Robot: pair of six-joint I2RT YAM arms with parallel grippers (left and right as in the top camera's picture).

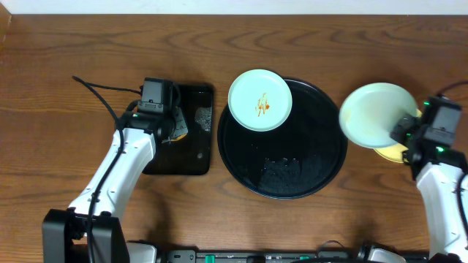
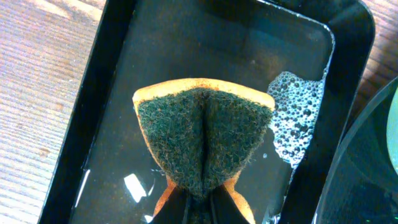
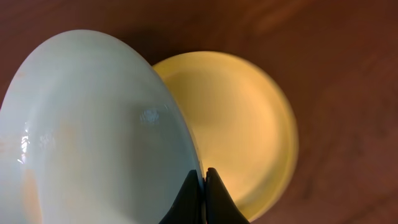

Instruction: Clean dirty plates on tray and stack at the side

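Note:
The mint-blue plate goes down toward the right in the overhead view next, since it hangs tilted and off-center. My right gripper releases it onto the pale yellow plate [image 1: 393,153] [image 3: 242,124].
A mint-blue plate [image 1: 260,100] with an orange-brown smear rests on the upper left rim of the round black tray [image 1: 322,164]. My right gripper [image 1: 404,130] is shut on the rim of a second mint-blue plate [image 1: 373,113], which looks clean, and holds it tilted above the pale yellow plate [image 1: 393,153] on the table right of the tray. In the right wrist view the mint plate [image 3: 93,130] covers the left side of the yellow plate [image 3: 242,124], my fingers [image 3: 203,180] pinching its edge. My left gripper [image 1: 172,130] is shut on a green-and-orange sponge [image 2: 202,134].
The sponge hangs over a small rectangular black tray [image 1: 197,157] holding shallow water and a patch of foam [image 2: 298,115]. In the left wrist view this tray's rim [image 2: 93,81] borders the wooden table [image 1: 66,73], and the round tray's edge [image 2: 373,155] shows at the right.

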